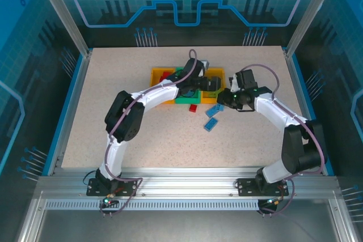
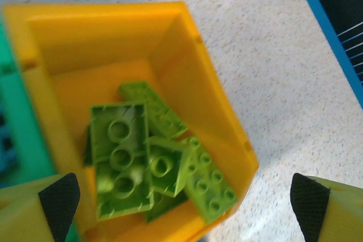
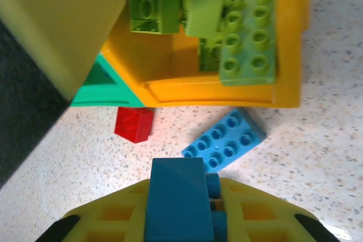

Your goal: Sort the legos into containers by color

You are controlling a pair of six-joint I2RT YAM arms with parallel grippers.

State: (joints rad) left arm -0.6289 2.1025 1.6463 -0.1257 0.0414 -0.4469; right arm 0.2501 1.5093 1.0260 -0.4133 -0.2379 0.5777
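My left gripper brings its open fingers back and down around the red brick [image 1: 193, 107] next, since the brick lies below and further back, still outside the bins.
Three bins stand in a row: a yellow bin [image 1: 160, 77] with red bricks, a green bin [image 1: 185, 100], and a yellow bin [image 2: 170, 55] [image 3: 227, 92] holding several light green bricks [image 2: 122, 160] [image 3: 249, 32]. My left gripper [image 1: 212, 82] [image 2: 184, 211] hovers open over those green bricks, nothing between its pads [image 2: 59, 199]. My right gripper [image 1: 223, 99] [image 3: 182, 199] is just in front of that bin, shut on a dark blue brick [image 3: 174, 196]. On the table lie a flat light blue brick [image 3: 224, 140] [image 1: 213, 110], a red brick [image 3: 134, 124] [image 1: 193, 107] and another blue brick [image 1: 210, 124].
The green bin's corner [image 3: 105, 86] touches the yellow bin. The left gripper's yellow finger [image 3: 57, 21] looms at the upper left of the right wrist view. A blue rail [image 2: 329, 26] edges the speckled table [image 1: 113, 117] on the right.
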